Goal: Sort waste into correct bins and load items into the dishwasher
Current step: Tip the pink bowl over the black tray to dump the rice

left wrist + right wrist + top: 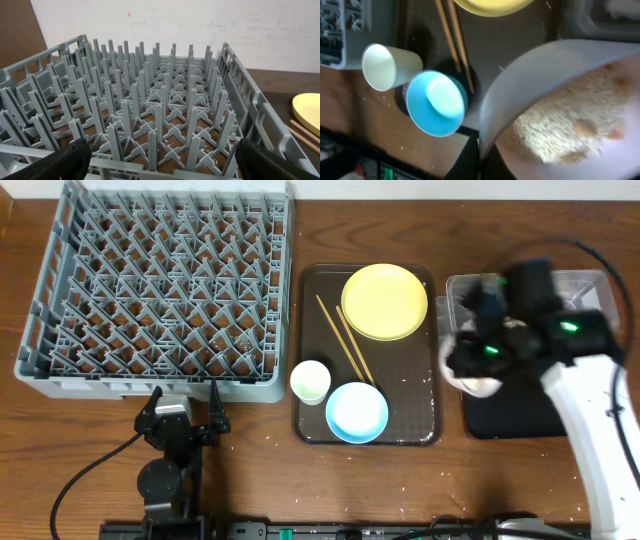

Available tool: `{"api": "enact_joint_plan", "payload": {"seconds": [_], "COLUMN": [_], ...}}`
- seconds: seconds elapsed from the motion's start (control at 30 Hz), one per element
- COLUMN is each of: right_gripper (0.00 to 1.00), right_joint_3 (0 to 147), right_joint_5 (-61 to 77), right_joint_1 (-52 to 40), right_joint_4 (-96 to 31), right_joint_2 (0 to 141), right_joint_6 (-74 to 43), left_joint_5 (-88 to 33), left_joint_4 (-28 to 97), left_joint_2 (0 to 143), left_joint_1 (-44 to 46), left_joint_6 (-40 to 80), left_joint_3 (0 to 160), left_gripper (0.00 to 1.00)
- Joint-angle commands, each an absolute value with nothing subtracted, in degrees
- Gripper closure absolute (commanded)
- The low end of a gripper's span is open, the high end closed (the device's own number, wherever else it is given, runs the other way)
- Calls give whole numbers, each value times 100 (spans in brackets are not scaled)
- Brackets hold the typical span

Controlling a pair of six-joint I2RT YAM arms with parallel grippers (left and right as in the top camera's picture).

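The right gripper will next tip rice onto the black tray and then go down beside the blue bowl, because that spot is below it and to its left in the overhead view.
My right gripper (pixel 478 362) (pixel 480 160) is shut on the rim of the white bowl (pixel 478 387) (pixel 555 60). It holds the tilted bowl of white rice (pixel 565 125) over the black tray (pixel 512 416), beside the clear tub (pixel 592 282). The yellow plate (pixel 385 301), chopsticks (pixel 346 340), white cup (pixel 310 381) and blue bowl (pixel 357 412) lie on the brown serving tray (pixel 308 300). My left gripper (pixel 185 402) (pixel 160 170) is open and empty at the front edge of the grey dish rack (pixel 160 280) (pixel 150 100). The wrapper and napkin are out of view.
Small rice specks lie on the table under the rack. In the right wrist view the cup (pixel 385 65) stands upright next to the blue bowl (pixel 437 102). A black strip runs along the table's front edge (pixel 300 530).
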State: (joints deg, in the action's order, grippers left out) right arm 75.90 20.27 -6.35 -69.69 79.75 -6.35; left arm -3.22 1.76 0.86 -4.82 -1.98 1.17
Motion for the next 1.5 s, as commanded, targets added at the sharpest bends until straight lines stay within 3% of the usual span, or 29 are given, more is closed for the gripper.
{"api": "enact_joint_plan", "payload": {"seconds": [0.0,0.3,0.7,0.93,1.17,1.47], "right_gripper": [99,99,99,99,99,99], "right_joint_3": [6853,5221,4803,4803,4803,4805], "right_joint_5": [3607,5544,7614,8925,8943,8941], "right_joint_1": [353,2351,4327,4711,4729,4849], "right_joint_4": [-6755,-5557,-5463,-5463,-5293,-4259], "right_joint_2": [7778,7957,8656,9113,9188,9188], "right_joint_6": [414,967,1894,1868,1455,-438], "left_joint_5": [-318,-318,-318,-318,-318,-318], "left_joint_4": [379,379,379,379,379,379], "left_joint_2": [60,60,60,60,60,62], "left_joint_1": [-506,-506,-506,-506,-506,-506], "left_joint_6": [-279,-279,-279,-279,-279,-279], "left_joint_3": [23,23,23,23,23,23], "left_gripper": [7,7,7,7,7,7]}}
